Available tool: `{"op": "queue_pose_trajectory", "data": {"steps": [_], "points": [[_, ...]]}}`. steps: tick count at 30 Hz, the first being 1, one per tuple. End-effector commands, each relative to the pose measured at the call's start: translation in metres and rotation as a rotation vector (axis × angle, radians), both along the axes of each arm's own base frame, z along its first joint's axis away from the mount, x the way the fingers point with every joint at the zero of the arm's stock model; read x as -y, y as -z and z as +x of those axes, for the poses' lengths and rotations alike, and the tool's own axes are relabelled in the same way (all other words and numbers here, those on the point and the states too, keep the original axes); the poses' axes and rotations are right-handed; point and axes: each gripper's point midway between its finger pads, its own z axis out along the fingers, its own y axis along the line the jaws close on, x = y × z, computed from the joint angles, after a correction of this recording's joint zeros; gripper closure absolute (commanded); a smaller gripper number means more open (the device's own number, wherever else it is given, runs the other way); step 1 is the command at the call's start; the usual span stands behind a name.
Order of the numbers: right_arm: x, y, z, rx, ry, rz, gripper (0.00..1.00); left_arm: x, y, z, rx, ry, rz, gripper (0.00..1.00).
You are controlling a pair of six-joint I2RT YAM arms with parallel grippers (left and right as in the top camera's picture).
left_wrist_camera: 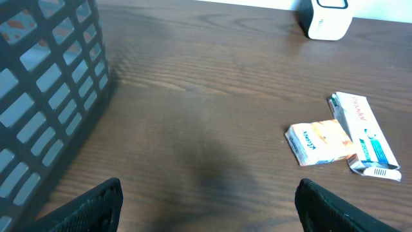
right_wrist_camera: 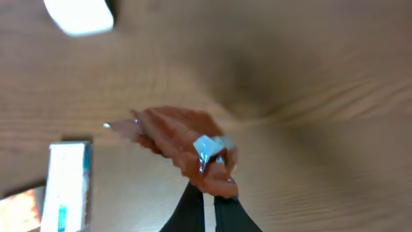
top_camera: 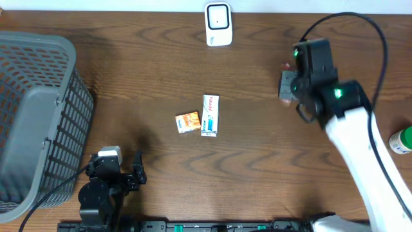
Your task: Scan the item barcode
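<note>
My right gripper moves down toward the bare tabletop (top_camera: 270, 109) beside the white-and-blue box next and releases the packet's edge there, since that part of the tabletop lies clear.
My right gripper (right_wrist_camera: 210, 188) is shut on the edge of a crumpled red-orange snack packet (right_wrist_camera: 180, 143), held above the table. Seen from overhead, that gripper (top_camera: 287, 82) is right of the middle, and only a sliver of the packet (top_camera: 284, 66) shows. The white barcode scanner (top_camera: 218, 24) stands at the far edge and also shows as the scanner (right_wrist_camera: 80, 14) in the right wrist view. My left gripper (top_camera: 120, 169) rests open near the front left, with nothing between its fingers (left_wrist_camera: 96, 205).
An orange box (top_camera: 187, 122) and a white-and-blue box (top_camera: 210, 115) lie side by side mid-table. A grey mesh basket (top_camera: 64, 48) fills the left side. A green-capped bottle (top_camera: 402, 140) sits at the right edge.
</note>
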Motion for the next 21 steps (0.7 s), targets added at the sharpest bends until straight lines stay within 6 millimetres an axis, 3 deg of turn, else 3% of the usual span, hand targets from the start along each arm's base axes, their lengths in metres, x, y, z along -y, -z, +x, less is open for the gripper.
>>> {"op": "queue_pose_trajectory", "data": {"steps": [1,5,10,12,14,16,17,21], "points": [[0.013,-0.03,-0.015,0.157,0.176,-0.282,0.98,-0.001,0.001,0.0,0.0,-0.009,-0.005,0.14],[-0.016,-0.013,-0.027,0.202,0.184,-0.343,0.99,-0.001,0.001,0.0,0.0,-0.009,-0.005,0.14],[-0.055,0.079,-0.051,0.176,0.177,-0.403,0.98,-0.001,0.001,0.0,0.0,-0.009,-0.005,0.14],[-0.073,0.105,-0.063,0.146,0.134,-0.419,0.99,-0.001,0.001,0.0,0.0,-0.009,-0.005,0.14],[-0.089,0.12,-0.07,0.132,0.085,-0.436,0.99,-0.001,0.001,0.0,0.0,-0.009,-0.005,0.14],[-0.098,0.125,-0.074,0.132,0.058,-0.444,0.8,-0.001,0.001,0.0,0.0,-0.009,-0.005,0.14],[-0.097,0.125,-0.074,0.131,0.059,-0.445,0.64,-0.001,0.001,0.0,0.0,-0.009,-0.004,0.14],[-0.09,0.123,-0.069,0.119,0.084,-0.432,0.45,-0.001,0.001,0.0,0.0,-0.009,-0.004,0.14]]}}
